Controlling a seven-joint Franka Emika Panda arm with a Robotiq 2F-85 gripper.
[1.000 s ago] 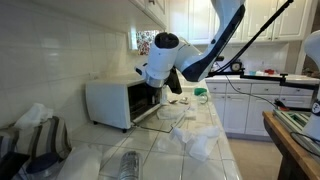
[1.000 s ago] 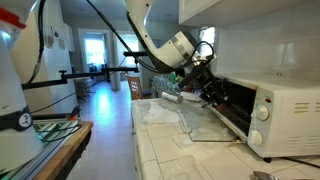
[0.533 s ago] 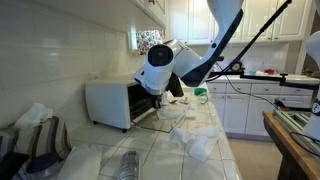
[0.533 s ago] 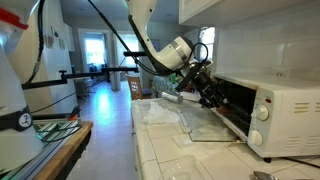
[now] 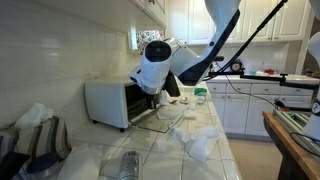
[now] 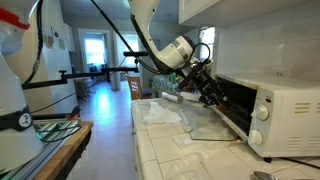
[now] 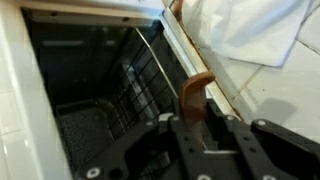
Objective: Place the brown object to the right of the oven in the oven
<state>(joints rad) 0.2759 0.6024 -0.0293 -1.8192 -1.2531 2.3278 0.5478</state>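
I will turn my gripper into the oven [image 5: 108, 102] next and over the wire rack to let go of the brown object, because the rack is to the left of my gripper in the wrist view.
The white toaster oven [image 5: 108, 102] stands on the counter with its glass door [image 6: 215, 127] folded down flat. It also shows in an exterior view [image 6: 270, 115]. My gripper [image 7: 196, 128] is shut on a curved brown object [image 7: 192, 92] and holds it at the oven's mouth. In the wrist view the brown object sticks out between the fingers, over the dark cavity and wire rack [image 7: 150, 75]. In both exterior views the gripper [image 6: 212, 94] sits at the oven opening; the second shows the object at the fingertips.
Crumpled white cloths or plastic lie on the tiled counter [image 5: 195, 140] beside the oven door. A silver can [image 5: 128, 165] lies at the counter's front. A green-lidded container [image 5: 200, 94] stands behind. White cloth [image 7: 250, 30] lies right of the oven.
The gripper has moved a little closer to the oven opening with the brown object still in it. Nothing else has moved.
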